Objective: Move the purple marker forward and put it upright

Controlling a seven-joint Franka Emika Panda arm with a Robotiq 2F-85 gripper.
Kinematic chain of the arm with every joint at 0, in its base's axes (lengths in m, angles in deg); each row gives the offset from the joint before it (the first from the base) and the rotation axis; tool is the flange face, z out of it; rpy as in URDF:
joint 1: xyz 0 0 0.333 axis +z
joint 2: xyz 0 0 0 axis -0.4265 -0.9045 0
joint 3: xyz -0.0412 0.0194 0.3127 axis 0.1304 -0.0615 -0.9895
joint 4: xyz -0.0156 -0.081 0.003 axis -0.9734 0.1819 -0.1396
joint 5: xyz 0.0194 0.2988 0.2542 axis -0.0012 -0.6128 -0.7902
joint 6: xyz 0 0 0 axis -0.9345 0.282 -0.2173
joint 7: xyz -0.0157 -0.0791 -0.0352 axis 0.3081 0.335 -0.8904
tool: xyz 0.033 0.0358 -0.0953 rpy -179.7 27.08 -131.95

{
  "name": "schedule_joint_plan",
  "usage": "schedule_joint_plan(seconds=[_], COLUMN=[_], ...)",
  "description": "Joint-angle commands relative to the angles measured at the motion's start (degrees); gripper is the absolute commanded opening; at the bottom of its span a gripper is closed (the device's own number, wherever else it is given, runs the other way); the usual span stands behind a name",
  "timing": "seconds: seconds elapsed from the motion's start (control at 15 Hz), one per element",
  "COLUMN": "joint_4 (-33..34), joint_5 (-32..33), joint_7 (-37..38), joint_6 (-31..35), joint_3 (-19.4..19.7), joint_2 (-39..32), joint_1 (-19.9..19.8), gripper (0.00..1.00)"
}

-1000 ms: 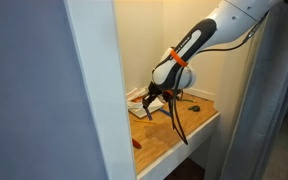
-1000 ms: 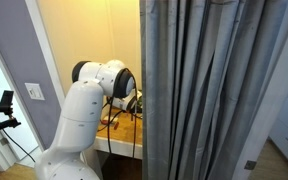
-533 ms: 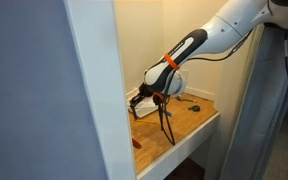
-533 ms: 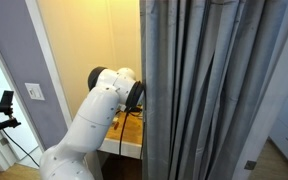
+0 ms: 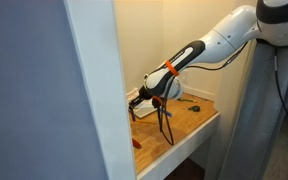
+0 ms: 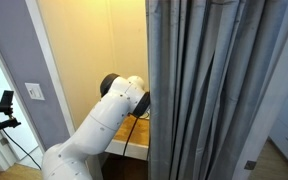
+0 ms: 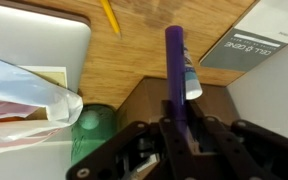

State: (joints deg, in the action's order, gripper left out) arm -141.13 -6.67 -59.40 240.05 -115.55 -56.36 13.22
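My gripper has the purple marker already pointing down, so next it should go down with a slight turn toward the wooden shelf (image 7: pixel 144 40) beside the white bottle and let go of the marker.
In the wrist view my gripper (image 7: pixel 176 138) is shut on the purple marker (image 7: pixel 175 62), a slim dark purple stick that points straight out from between the fingers over the wooden shelf (image 7: pixel 144 40). In an exterior view my gripper (image 5: pixel 135 104) is low over the back of the wooden shelf (image 5: pixel 189 125) inside the alcove, by a white paper stack (image 5: pixel 146 99). The marker shows there as a slim purple stick hanging down from the fingers. In an exterior view the arm (image 6: pixel 124 100) reaches into the alcove and a grey curtain hides the gripper.
A yellow pencil (image 7: pixel 110 15), a green round item (image 7: pixel 96 126), a clear plastic bag (image 7: pixel 29 92) and a white labelled box (image 7: pixel 246 45) lie around the gripper. A small red marker (image 5: pixel 136 143) lies near the shelf's front edge. A grey curtain (image 6: pixel 224 90) hangs beside the alcove.
The arm has stretched further into the alcove and the gripper has moved toward the back of the shelf, near the white stack. The grip has stayed shut.
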Motion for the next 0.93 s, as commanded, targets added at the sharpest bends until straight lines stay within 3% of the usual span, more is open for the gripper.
schedule_joint_plan(seconds=[0.0, 0.07, 0.53, 0.87], joint_4=[0.2, 0.8, 1.3, 1.5], joint_5=[3.6, 4.2, 12.1, 19.0], joint_7=[3.1, 2.2, 4.2, 7.1], joint_6=[0.0, 1.2, 9.4, 11.9], joint_3=[-0.2, -0.6, -1.3, -2.1], joint_2=[-0.4, -1.5, -5.7, -8.9], joint_1=[-0.4, -0.4, -1.7, -3.6], gripper=[0.19, 0.06, 0.06, 0.06])
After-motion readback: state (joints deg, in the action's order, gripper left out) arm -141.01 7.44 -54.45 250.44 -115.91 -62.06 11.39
